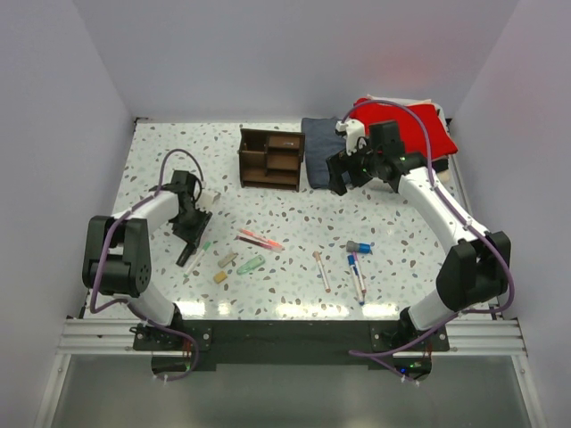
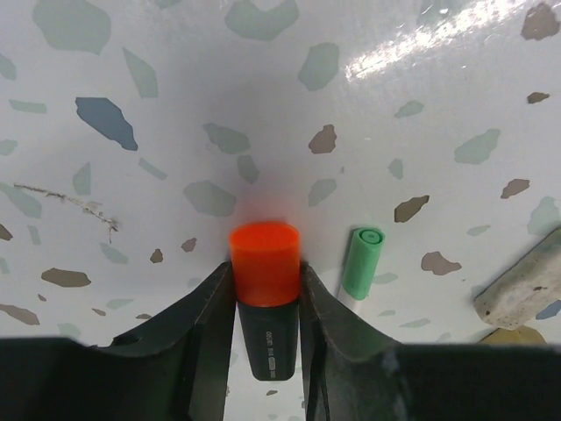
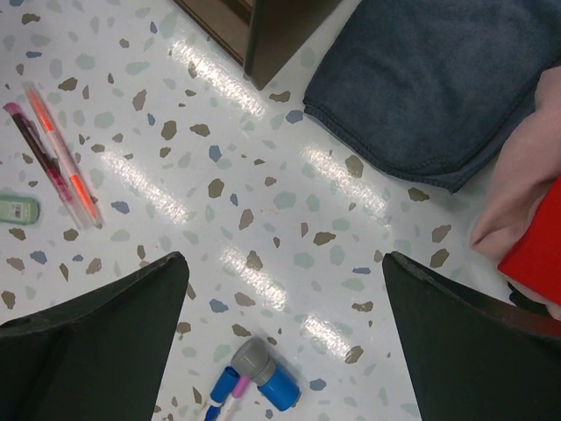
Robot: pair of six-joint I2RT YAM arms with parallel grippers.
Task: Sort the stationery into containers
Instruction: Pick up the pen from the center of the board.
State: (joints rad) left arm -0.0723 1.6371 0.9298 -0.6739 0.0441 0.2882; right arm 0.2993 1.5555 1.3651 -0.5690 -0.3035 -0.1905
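The organizer's dark far section [image 1: 254,141] is open, so my left gripper needs to move up and outward over it, tilting level, and release the black marker [image 1: 186,254].
My left gripper [image 1: 190,234] is shut on the black marker [image 1: 186,254] and holds it low over the table at the left. In the left wrist view its fingers [image 2: 219,298] clamp the marker's orange cap [image 2: 265,263], with a green-capped pen [image 2: 364,261] just to the right. My right gripper [image 1: 343,178] is open and empty, next to the dark brown organizer [image 1: 270,159]. Red and pink pens [image 1: 259,239], a pale green piece [image 1: 251,265], tan blocks [image 1: 220,277] and blue-capped pens [image 1: 357,275] lie on the table. The right wrist view shows the open gripper [image 3: 285,259] above a blue-capped piece [image 3: 267,375].
A folded dark cloth [image 1: 319,138] lies right of the organizer, with a red cloth pile [image 1: 406,120] at the back right. Grey walls close in the table on three sides. A tan block [image 2: 526,282] lies right of the left gripper.
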